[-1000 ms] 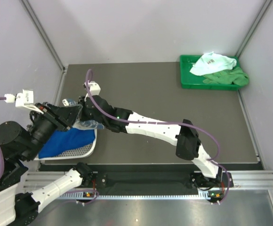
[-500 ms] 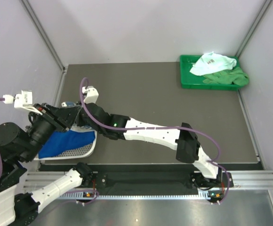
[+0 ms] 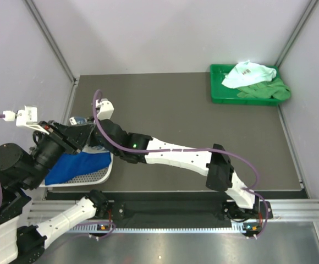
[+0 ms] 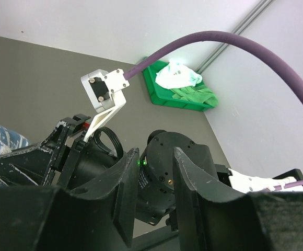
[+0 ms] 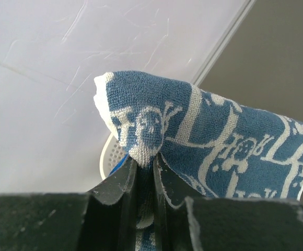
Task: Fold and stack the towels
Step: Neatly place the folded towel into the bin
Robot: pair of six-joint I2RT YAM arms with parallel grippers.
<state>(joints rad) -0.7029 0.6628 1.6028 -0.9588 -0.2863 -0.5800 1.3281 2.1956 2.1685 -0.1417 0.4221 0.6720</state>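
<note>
The printed towel's fold still hangs above the basket's rim, so my right gripper next needs to go down to the left in the top view, over the white mesh basket, and release it.
My right gripper is shut on a bunched edge of a blue towel with white print, which drapes up and to the right of the jaws. Seen from above, that gripper reaches across to the far left, over the white mesh basket holding a royal blue towel. A bit of the printed towel shows there. The left gripper stands open with nothing between its fingers; it sits right against the right wrist. A white towel and a green towel lie far right.
The green tray holding those two towels stands in the back right corner. Grey walls close in the dark table on the left, back and right. The right arm's purple cable arcs over the left wrist view. The basket rim shows behind the right jaws.
The right arm has swung slightly left with the printed towel in its grip. The left arm has hardly moved.
</note>
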